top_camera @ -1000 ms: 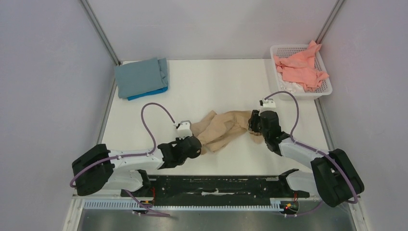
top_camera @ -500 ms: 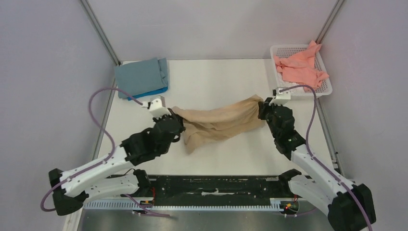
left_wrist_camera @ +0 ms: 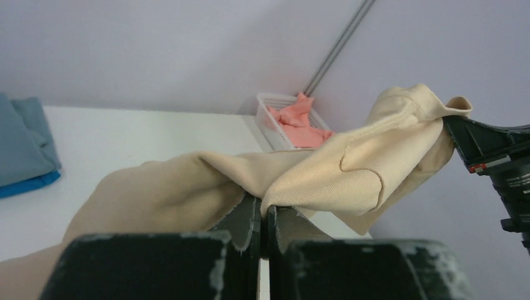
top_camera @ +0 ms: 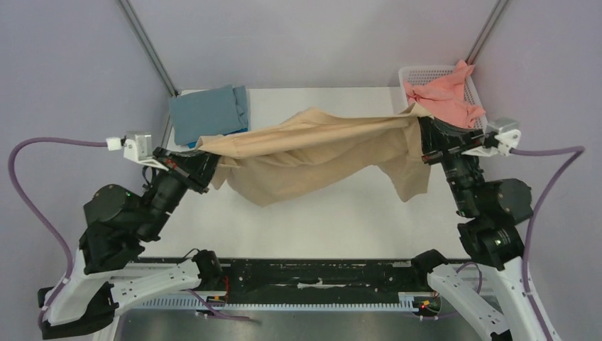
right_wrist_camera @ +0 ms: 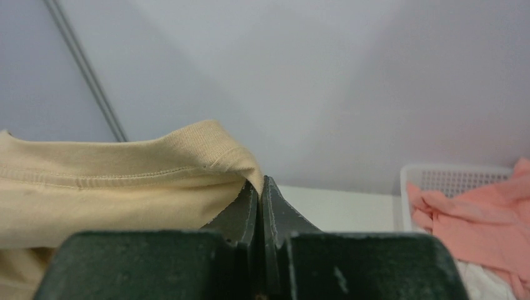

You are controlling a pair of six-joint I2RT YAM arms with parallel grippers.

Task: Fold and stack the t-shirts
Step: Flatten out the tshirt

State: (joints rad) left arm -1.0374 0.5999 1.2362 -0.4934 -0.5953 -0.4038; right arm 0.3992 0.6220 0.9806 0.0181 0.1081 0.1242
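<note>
I will next lower my left gripper outward to the bare far tabletop beside the grey-blue t-shirt, below and outward of the gripper, and release the beige-tan end there.
A beige-tan t-shirt [top_camera: 312,145] hangs stretched in the air between both grippers, above the table. My left gripper [top_camera: 202,162] is shut on its left end; the left wrist view shows the cloth [left_wrist_camera: 350,165] pinched at the fingertips. My right gripper [top_camera: 426,138] is shut on its right end, with the hem [right_wrist_camera: 156,169] pinched in the right wrist view. A folded grey-blue t-shirt [top_camera: 207,112] lies on a bright blue one [top_camera: 220,136] at the far left corner. A salmon pink t-shirt [top_camera: 444,99] lies in the basket.
The white lattice basket [top_camera: 483,131] stands at the far right corner and also holds something white. Grey walls close in the table [top_camera: 319,220] on the left, far and right sides. Purple cables loop out from both arms.
Both arms have risen and spread apart, lifting the beige-tan t-shirt off the table and stretching it wide. It was bunched on the table a second ago.
</note>
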